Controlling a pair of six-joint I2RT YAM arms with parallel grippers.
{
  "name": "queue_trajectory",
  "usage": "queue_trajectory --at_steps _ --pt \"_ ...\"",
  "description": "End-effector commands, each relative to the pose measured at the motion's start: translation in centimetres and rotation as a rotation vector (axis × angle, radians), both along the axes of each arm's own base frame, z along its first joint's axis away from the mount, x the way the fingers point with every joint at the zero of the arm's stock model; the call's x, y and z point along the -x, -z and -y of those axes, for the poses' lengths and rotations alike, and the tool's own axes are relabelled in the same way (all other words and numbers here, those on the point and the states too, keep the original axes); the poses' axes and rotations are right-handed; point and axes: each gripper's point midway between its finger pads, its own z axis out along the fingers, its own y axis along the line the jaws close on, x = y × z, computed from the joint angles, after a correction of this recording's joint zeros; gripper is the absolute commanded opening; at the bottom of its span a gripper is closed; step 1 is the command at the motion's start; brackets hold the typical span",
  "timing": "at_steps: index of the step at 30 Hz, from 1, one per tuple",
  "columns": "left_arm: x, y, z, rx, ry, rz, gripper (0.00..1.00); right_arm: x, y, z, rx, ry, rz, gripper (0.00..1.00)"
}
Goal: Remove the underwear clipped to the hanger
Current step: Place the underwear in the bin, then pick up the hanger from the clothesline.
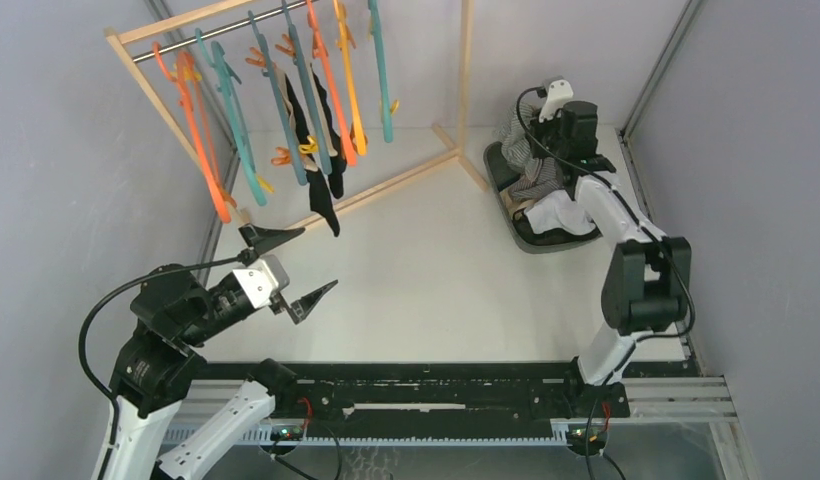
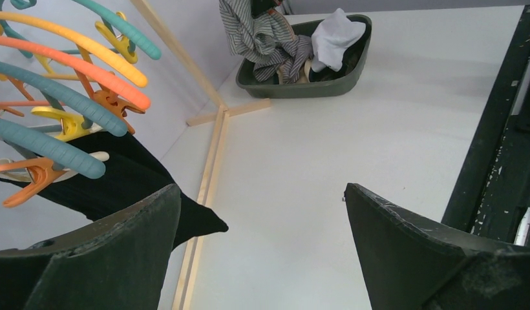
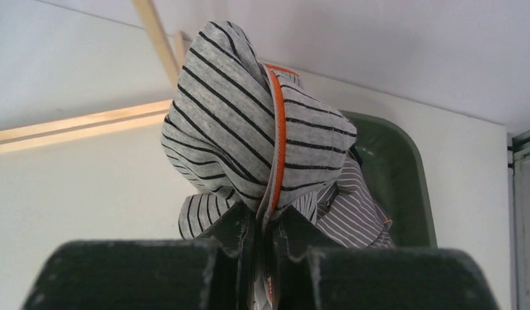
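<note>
The brief goes down from my right gripper toward the green basket's far end (image 1: 510,176) below it for release inside next, since it still hangs above the basket's rim.
Black underwear (image 1: 326,195) hangs clipped to the coloured hangers (image 1: 231,120) on the wooden rack; it also shows in the left wrist view (image 2: 130,177). My left gripper (image 1: 316,260) is open and empty, just in front of and below the black cloth's lower tip, not touching it; the cloth lies by the left finger in its wrist view (image 2: 261,187). My right gripper (image 3: 265,223) is shut on a grey black-striped brief with orange trim (image 3: 249,123), held above the green basket (image 3: 404,174). In the top view the brief (image 1: 516,135) hangs over the basket's far end.
The green basket (image 1: 546,243) at the back right holds a white brief (image 1: 561,212) and a fine-striped grey-and-white cloth (image 2: 259,35). The rack's wooden base rails (image 1: 386,185) run across the table's back left. Grey walls close both sides.
</note>
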Motion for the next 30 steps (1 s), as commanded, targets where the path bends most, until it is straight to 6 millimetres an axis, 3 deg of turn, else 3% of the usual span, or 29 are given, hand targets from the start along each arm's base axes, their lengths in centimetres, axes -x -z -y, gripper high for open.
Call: queue_trajectory --at_steps 1,9,12,16,21,22,25,30 --pt "0.7 -2.0 -0.9 0.012 -0.019 0.070 1.00 -2.5 2.4 1.4 0.041 0.065 -0.038 0.00" --pt "0.9 -2.5 -1.8 0.011 -0.057 0.094 1.00 -2.2 12.7 1.1 0.068 0.022 -0.302 0.00" --pt "0.6 -2.6 -2.1 0.001 -0.079 0.108 1.00 -2.0 13.7 1.2 0.079 0.010 -0.381 0.11" --pt "-0.1 -3.1 -2.8 -0.004 -0.129 0.126 1.00 -1.5 12.5 1.0 0.033 -0.038 -0.416 0.37" --pt "-0.6 -4.6 -3.8 0.002 -0.194 0.150 1.00 -0.6 9.5 1.0 0.036 -0.070 -0.389 0.82" --pt "-0.8 -5.0 -4.1 0.009 -0.213 0.153 1.00 -0.3 8.8 0.9 0.037 -0.075 -0.382 0.87" --pt "-1.3 -6.7 -4.7 0.061 -0.267 0.157 1.00 0.9 5.8 0.5 0.031 -0.104 -0.338 0.94" --pt "-2.6 -10.3 -5.6 0.213 -0.368 0.135 0.95 4.0 1.2 -0.6 -0.011 -0.160 -0.250 0.94"
